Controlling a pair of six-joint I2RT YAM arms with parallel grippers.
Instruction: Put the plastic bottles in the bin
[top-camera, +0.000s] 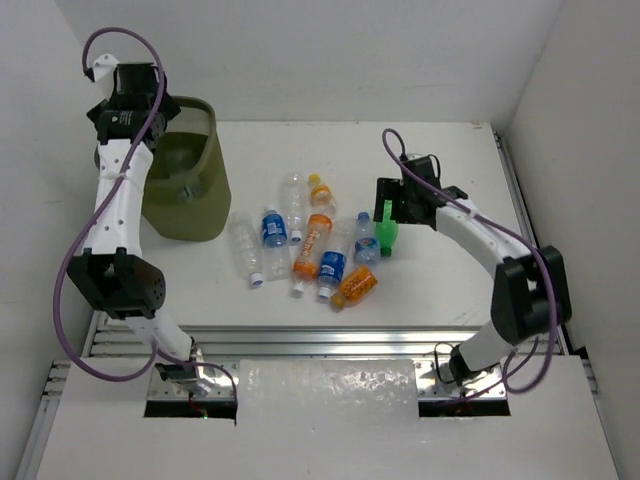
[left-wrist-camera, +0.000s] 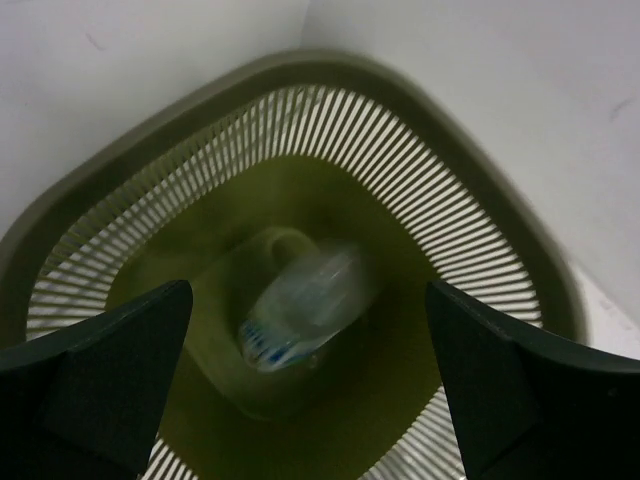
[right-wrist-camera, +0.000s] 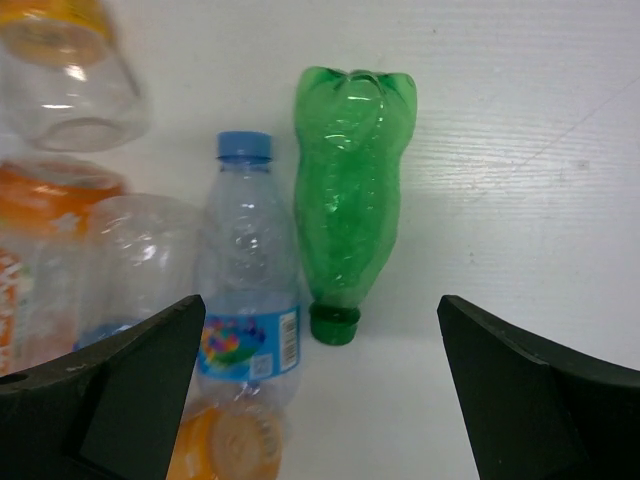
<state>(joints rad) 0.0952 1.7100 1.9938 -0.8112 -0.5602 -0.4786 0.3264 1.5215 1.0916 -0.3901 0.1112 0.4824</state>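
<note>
My right gripper is open above the green bottle on the tabletop, so next I need to lower it onto the bottle's tapering body and close its fingers.
The olive-green bin (top-camera: 190, 210) stands at the far left of the table. My left gripper (top-camera: 135, 112) hangs above it, open and empty. In the left wrist view the left gripper (left-wrist-camera: 308, 292) looks down into the bin (left-wrist-camera: 400, 85), where a blurred clear bottle with a blue label (left-wrist-camera: 305, 305) is at the bottom. Several plastic bottles lie in a cluster mid-table, among them an orange one (top-camera: 313, 245). My right gripper (top-camera: 395, 205) is open above the green bottle (top-camera: 387, 232). In the right wrist view the right gripper (right-wrist-camera: 320, 300) straddles the green bottle (right-wrist-camera: 352, 200) and a blue-labelled bottle (right-wrist-camera: 250, 285).
White walls close in the table at the back and on both sides. An aluminium rail (top-camera: 330, 340) runs along the near edge. The bin sits tight in the back left corner. Clear bottles (top-camera: 243, 250) lie at the left of the cluster.
</note>
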